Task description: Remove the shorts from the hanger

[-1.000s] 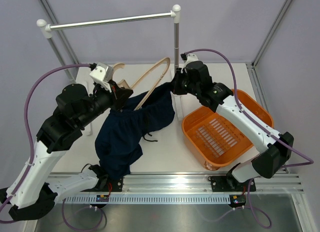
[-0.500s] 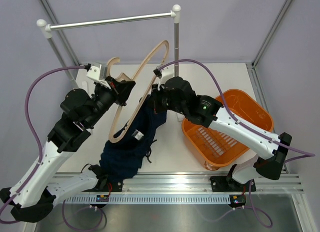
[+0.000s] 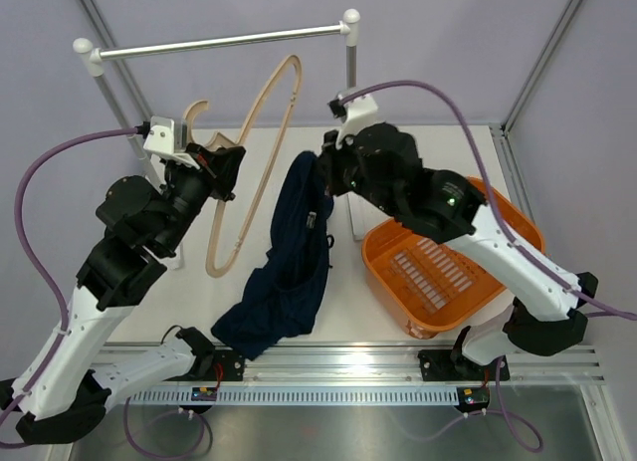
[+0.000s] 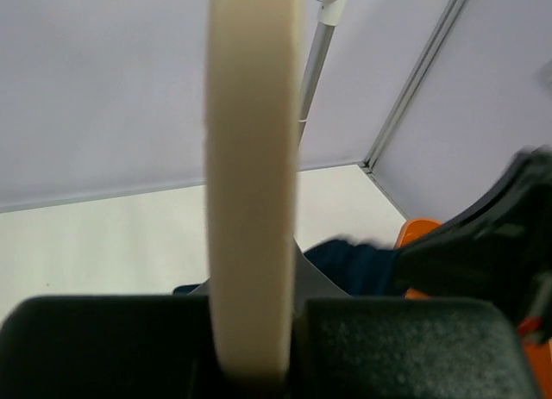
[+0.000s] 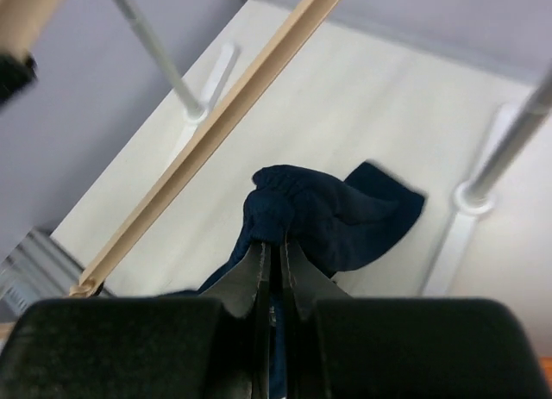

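My right gripper should next carry the shorts point(image 3: 289, 262), now off the hanger, over the orange basket point(image 3: 434, 278) below it, to its right in the top view, then lower and release them.
The dark navy shorts point(image 3: 289, 262) hang from my right gripper point(image 3: 320, 170), which is shut on their top edge; the lower end rests on the table. In the right wrist view the shorts point(image 5: 345, 214) bunch at the closed fingertips of my right gripper point(image 5: 278, 244). The tan wooden hanger point(image 3: 261, 152) is held up in the air by my left gripper point(image 3: 221, 162), shut on it near the hook. The hanger is apart from the shorts, to their left. In the left wrist view the hanger point(image 4: 252, 158) runs up between the fingers of my left gripper point(image 4: 252, 330).
An orange basket point(image 3: 453, 257) stands on the table at the right. The silver metal rail point(image 3: 219, 43) spans the back on two posts, one point(image 3: 350, 83) close behind my right arm. A frame rail runs along the near edge.
My left gripper has lifted the hanger up and to the left. My right gripper has risen with the shorts, which have slid off the hanger and now hang free.
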Robot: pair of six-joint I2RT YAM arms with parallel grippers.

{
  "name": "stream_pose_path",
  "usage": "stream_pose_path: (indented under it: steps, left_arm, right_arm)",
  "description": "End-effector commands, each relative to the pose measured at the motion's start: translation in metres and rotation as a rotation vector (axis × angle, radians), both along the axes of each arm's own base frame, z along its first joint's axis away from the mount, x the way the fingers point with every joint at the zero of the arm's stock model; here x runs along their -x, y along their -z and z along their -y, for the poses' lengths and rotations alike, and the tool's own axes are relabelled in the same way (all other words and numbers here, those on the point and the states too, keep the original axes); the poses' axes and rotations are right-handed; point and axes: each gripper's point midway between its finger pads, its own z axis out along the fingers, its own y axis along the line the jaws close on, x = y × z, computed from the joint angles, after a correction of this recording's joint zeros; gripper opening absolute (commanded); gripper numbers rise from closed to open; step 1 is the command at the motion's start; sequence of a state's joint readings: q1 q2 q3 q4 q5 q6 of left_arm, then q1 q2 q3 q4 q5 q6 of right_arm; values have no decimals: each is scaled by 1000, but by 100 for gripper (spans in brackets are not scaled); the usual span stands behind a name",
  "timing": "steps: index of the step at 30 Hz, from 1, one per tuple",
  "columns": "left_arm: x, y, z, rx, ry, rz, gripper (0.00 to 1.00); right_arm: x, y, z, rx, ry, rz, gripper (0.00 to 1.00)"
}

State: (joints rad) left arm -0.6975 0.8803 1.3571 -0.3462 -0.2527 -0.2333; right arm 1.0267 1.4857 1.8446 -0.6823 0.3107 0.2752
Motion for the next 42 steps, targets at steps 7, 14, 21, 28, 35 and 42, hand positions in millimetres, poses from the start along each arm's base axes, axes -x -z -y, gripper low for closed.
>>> stream_pose_path:
  steps: [7,14,21,28,35,42]
  left_arm:
    - [15,-1,-21,-39,-35,-11,0]
    - [14,11,-17,-61,-21,-39,0]
    - [10,21,-10,-73,-8,-56,0]
    - [8,25,-5,-75,7,-68,0]
    - [8,28,-5,-79,7,-74,0]
    - [9,29,-5,-79,10,-77,0]
  right_arm:
    - [22,-225,190,-232,440,492,0]
    - [66,-271,302,-453,648,641,0]
    - [93,-259,365,-528,758,662,0]
    - [73,-226,328,-413,713,591,0]
    - [52,-214,277,-330,624,552,0]
    - [32,-185,251,-242,639,494,0]
